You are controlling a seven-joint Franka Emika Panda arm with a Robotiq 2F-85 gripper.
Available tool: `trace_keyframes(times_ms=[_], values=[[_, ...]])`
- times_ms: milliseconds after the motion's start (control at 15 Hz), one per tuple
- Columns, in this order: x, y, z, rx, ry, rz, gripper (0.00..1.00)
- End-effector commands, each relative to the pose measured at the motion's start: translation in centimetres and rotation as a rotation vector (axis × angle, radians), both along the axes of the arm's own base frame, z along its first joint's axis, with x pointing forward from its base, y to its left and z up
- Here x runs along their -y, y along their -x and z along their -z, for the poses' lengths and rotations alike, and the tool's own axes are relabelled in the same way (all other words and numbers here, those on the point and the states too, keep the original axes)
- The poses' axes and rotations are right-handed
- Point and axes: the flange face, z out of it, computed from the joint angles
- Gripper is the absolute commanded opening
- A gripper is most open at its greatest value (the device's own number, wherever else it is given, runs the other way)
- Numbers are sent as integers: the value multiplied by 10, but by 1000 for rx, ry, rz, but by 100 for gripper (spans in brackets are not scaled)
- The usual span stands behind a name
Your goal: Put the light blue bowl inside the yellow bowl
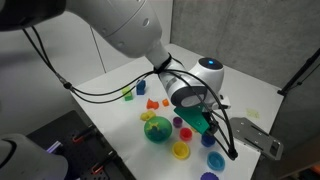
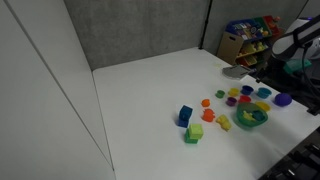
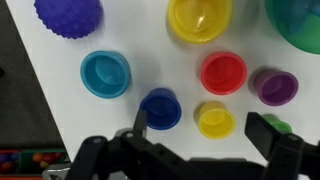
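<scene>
I next need to move my gripper down and to the left in the wrist view, onto the light blue bowl's rim facing the red cup, because it is outside my fingers.
In the wrist view the light blue bowl sits on the white table, left of centre. The yellow bowl is at the top middle, partly cut off. My gripper is open and empty, hovering above the table. Its fingers straddle a dark blue bowl and a tiny yellow cup. The light blue bowl lies outside the jaws, to their upper left. In an exterior view the gripper hangs over the toys, with the light blue bowl and the yellow bowl near the table's front edge.
A large green bowl holding small pieces stands by the yellow bowl. A red cup, a purple cup and a spiky purple ball are close by. Blocks and orange pieces lie farther off. The table edge runs down the wrist view's left side.
</scene>
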Motion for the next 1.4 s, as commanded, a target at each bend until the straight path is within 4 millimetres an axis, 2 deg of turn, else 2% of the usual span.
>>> trace_keyframes(times_ms=[0, 467, 733, 933, 1333], values=[[25, -1, 20, -7, 40, -44, 100], [72, 14, 56, -58, 80, -31, 100], [90, 20, 78, -65, 69, -15, 100], [94, 21, 95, -53, 53, -39, 100], [87, 13, 125, -36, 14, -136, 100]])
